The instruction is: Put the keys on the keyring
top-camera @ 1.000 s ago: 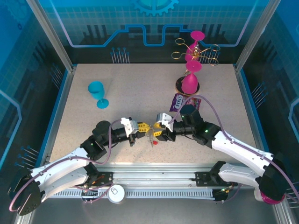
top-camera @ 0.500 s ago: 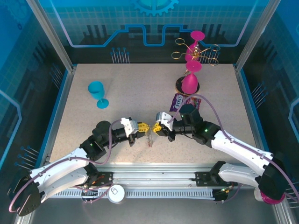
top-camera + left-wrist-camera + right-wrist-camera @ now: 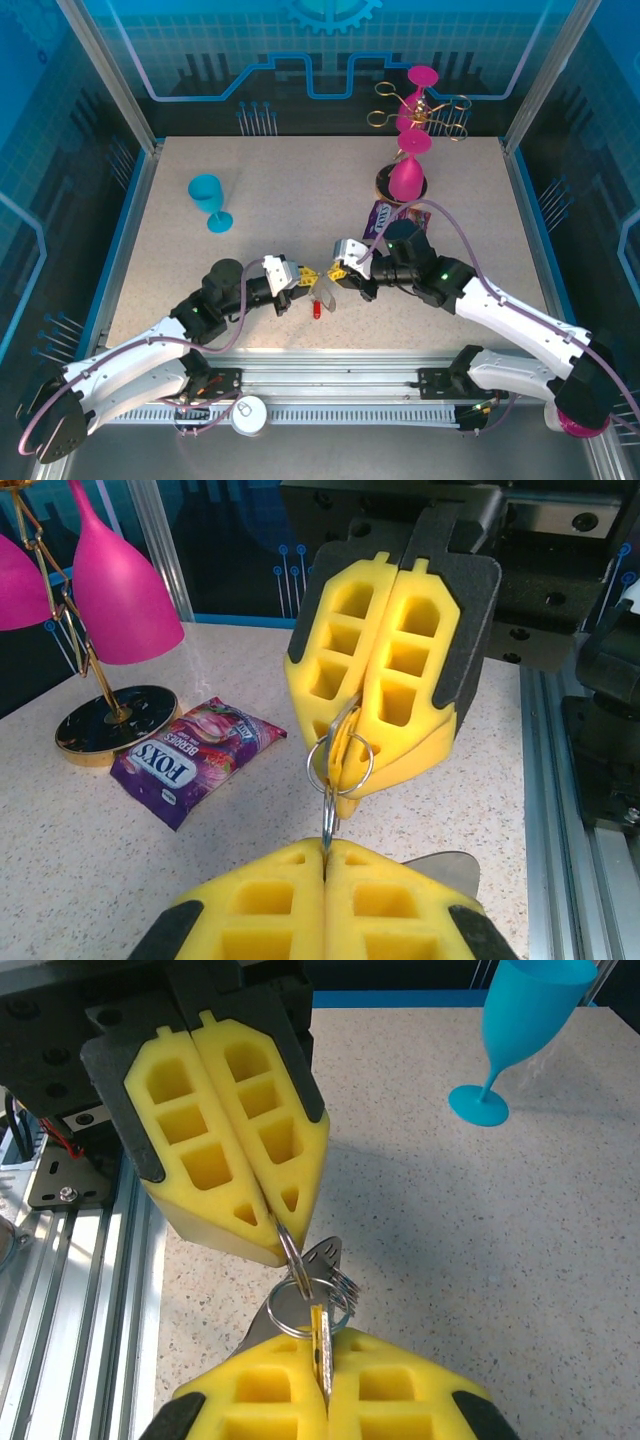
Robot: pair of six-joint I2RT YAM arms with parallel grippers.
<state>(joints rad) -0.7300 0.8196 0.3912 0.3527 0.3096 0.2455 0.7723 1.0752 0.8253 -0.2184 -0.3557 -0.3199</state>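
Note:
The yellow tag and the silver key are already on the second silver ring, so I will lower my right gripper to the bare tabletop near its middle and let go of the tag and the key.
My two grippers meet tip to tip above the near middle of the table. My left gripper is shut on the edge of a small silver ring of the keyring. Facing it, my right gripper is shut on a yellow tag and a silver key beside it, which are on a second silver ring linked to the first. A flat grey metal piece hangs under the rings. The red-headed key sits just below the grippers; I cannot tell whether it hangs or lies on the table.
A purple snack packet lies right of centre. Behind it, a gold wire rack holds pink glasses. A blue goblet stands at the back left. The metal rail runs along the near edge.
My right gripper has closed on the yellow tag and a silver key. Both grippers have stayed nearly in place, and the red-headed key now shows lower, toward the near edge.

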